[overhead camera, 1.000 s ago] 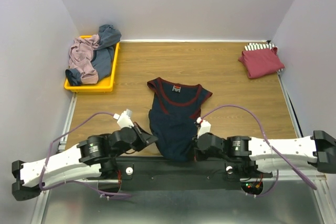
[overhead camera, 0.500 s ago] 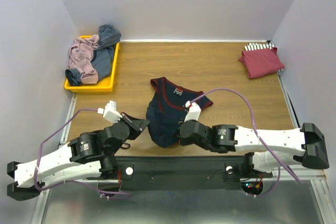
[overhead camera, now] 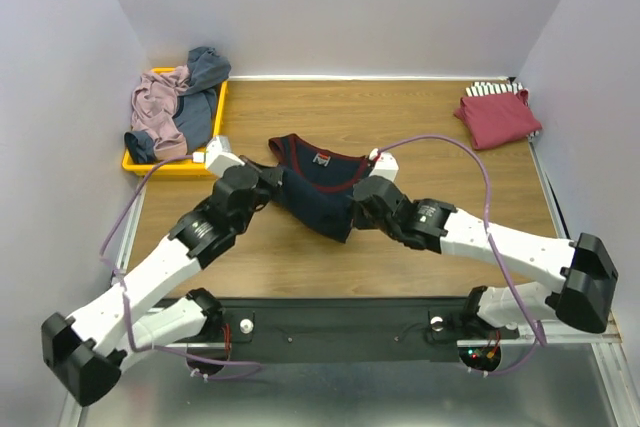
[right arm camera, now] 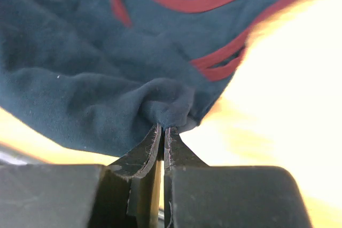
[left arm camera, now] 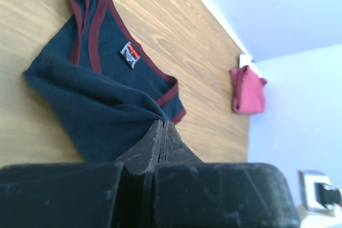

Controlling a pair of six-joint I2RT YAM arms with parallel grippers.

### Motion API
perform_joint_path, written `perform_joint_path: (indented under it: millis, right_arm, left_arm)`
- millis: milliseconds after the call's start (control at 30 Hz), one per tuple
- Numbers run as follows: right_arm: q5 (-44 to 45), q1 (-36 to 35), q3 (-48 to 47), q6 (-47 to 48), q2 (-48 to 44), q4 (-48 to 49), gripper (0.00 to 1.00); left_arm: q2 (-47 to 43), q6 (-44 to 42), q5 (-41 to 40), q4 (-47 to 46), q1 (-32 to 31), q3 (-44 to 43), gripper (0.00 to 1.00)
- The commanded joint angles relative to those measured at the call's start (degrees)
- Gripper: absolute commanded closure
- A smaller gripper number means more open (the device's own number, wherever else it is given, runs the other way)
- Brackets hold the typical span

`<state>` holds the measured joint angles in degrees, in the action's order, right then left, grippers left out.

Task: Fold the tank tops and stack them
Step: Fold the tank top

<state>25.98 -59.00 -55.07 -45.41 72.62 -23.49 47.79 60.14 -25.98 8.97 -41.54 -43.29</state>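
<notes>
The jersey's neck end point(overhead camera: 347, 164) is on the outward side, so my right gripper should next carry the pinched navy jersey outward over that neck end and let it go there.
The navy jersey point(overhead camera: 318, 187) with maroon trim lies folded over mid-table, its neck end towards the back wall. My left gripper point(overhead camera: 268, 187) is shut on its left edge; in the left wrist view the jersey point(left arm camera: 101, 94) runs up from the closed fingertips point(left arm camera: 160, 126). My right gripper point(overhead camera: 362, 199) is shut on its right edge; in the right wrist view a bunch of navy cloth point(right arm camera: 165, 105) sits pinched in the fingertips point(right arm camera: 163, 132). A dark red top point(overhead camera: 497, 117) lies folded over a striped one point(overhead camera: 487, 90) at the back right. Mauve point(overhead camera: 158, 112) and grey-blue point(overhead camera: 205, 82) tops are heaped at back left.
The yellow tray point(overhead camera: 175, 164) holds the heap at the back left edge. Walls enclose the table on three sides. Purple cables point(overhead camera: 440, 147) loop over both arms. The dark red top also shows in the left wrist view point(left arm camera: 247, 90).
Both grippers have moved from the near edge towards the back, carrying the jersey's hem up over its body. The jersey is now folded shorter and lies farther back.
</notes>
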Motion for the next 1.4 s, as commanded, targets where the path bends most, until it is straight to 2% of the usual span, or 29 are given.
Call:
perform_joint_path:
  millis: [0, 233, 333, 433, 667, 800, 900, 933, 1167, 1367]
  right_arm:
    - [-2.85, 5.29, -2.58, 4.62, 2.08, 1.51, 0.99]
    - [-10.41, 17.67, -7.49, 10.07, 9.28, 5.63, 0.99]
    - [-16.29, 22.51, -11.27, 12.53, 14.99, 7.39, 0.99]
    - [-18.76, 25.6, -14.88, 13.41, 22.46, 8.37, 0.99]
    - [-24.04, 32.54, -26.39, 14.73, 37.83, 10.92, 0.99]
    - [-25.71, 34.48, -36.48, 15.44, 46.37, 10.83, 0.9]
    - [-25.71, 35.71, -40.98, 15.7, 50.5, 10.83, 0.8]
    - [-25.71, 35.97, -41.78, 15.7, 51.12, 10.83, 0.8]
    - [-24.31, 36.77, -49.15, 17.11, 54.82, 11.36, 0.84]
    - [-25.71, 36.68, -56.97, 17.63, 59.38, 13.11, 0.92]
  left_arm:
    - [4.76, -6.96, 9.88, -12.13, 3.83, -3.99, 1.0]
    - [15.57, -7.32, 15.6, -19.42, 11.39, -8.55, 1.0]
    - [22.41, -7.23, 17.27, -21.62, 14.37, -11.02, 1.0]
    - [27.08, -7.23, 19.56, -24.17, 17.36, -13.83, 1.0]
    - [46.21, -8.72, 25.27, -29.27, 21.76, -23.06, 1.0]
    - [55.29, -8.64, 29.22, -30.33, 24.84, -29.21, 1.0]
    - [60.48, -7.93, 30.72, -32.78, 26.5, -30.97, 1.0]
    - [62.41, -7.85, 30.98, -33.05, 26.94, -31.59, 1.0]
    - [65.94, -8.2, 34.24, -36.39, 28.09, -35.2, 1.0]
    - [64.36, -7.85, 31.87, -38.15, 28.62, -32.74, 1.0]
